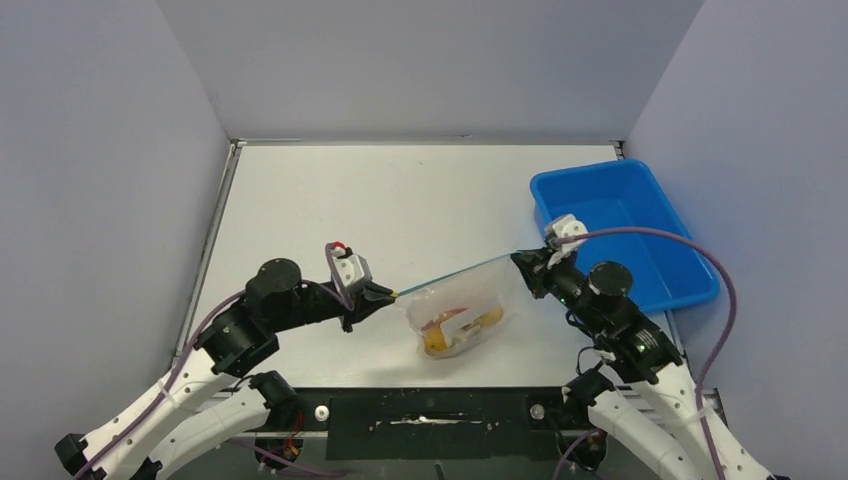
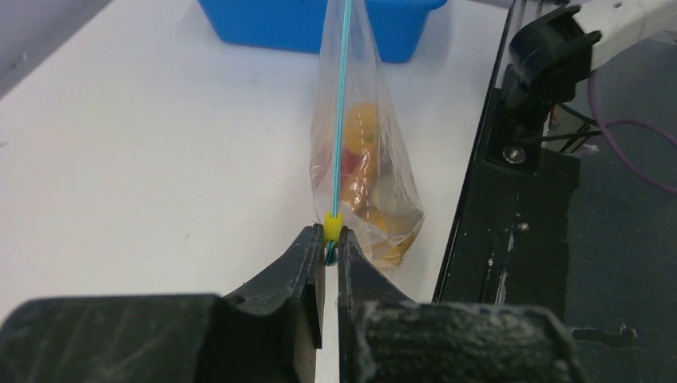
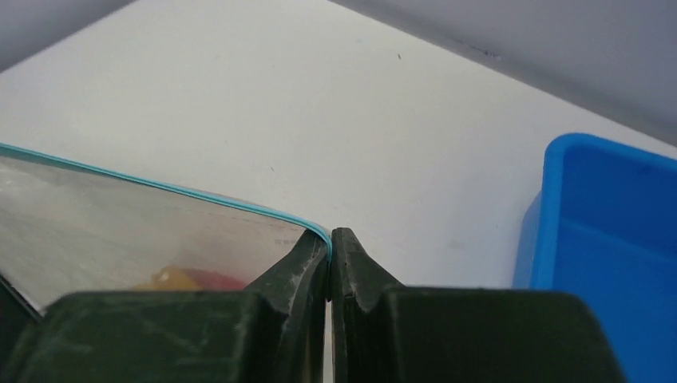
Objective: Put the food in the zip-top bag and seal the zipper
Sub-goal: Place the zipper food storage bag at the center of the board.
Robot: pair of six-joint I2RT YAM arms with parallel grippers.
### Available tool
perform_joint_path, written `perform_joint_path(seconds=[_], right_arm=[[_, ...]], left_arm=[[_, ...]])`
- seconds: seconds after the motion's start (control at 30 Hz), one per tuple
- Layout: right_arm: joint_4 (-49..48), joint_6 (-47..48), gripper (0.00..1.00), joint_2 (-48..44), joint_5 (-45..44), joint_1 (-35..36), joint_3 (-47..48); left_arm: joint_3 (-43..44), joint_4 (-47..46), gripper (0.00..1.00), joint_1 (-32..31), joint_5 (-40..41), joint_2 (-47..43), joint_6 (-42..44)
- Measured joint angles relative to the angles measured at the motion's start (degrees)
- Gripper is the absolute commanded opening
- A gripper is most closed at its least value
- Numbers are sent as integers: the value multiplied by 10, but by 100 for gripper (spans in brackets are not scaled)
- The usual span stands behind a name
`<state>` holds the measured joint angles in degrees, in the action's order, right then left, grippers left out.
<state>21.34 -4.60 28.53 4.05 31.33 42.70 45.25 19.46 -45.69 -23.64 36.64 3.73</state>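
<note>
I will lower my left gripper outward next and let go of the zipper's end, because the yellow slider has reached that end.
The clear zip-top bag hangs stretched between my two grippers, its bottom resting on the table. The food, orange fruits, a white lump and something red, lies inside it, and also shows in the left wrist view. The blue-green zipper runs taut from one gripper to the other. My left gripper is shut on the zipper's left end at a small yellow slider. My right gripper is shut on the bag's right top corner, where the zipper bends into the jaws.
A rigid blue tray stands at the right, just behind my right arm; it also shows in the left wrist view and the right wrist view. Grey walls close in the table. A black base plate runs along the near edge.
</note>
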Motion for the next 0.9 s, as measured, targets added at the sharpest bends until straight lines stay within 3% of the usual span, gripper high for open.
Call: perform_joint_path(seconds=[0.2,0.4,0.53,0.73,0.8,0.9], right_arm=[[-79,31,14,165,-49,-12,-20],[-127,61,44,297,-70,-35,5],[-143,71,61,313,-69,-43,41],[-153,70,94,285,-52,-43,69],[-147,68,99,271,-42,-43,71],[-131,52,98,254,-34,-43,83]], left_arm=[[-26,0,0,3,86,69,-45],[-5,22,0,18,205,140,-83],[16,35,0,47,261,173,-102],[24,39,0,131,278,200,-116],[25,38,0,155,280,215,-120],[25,38,3,179,282,240,-125]])
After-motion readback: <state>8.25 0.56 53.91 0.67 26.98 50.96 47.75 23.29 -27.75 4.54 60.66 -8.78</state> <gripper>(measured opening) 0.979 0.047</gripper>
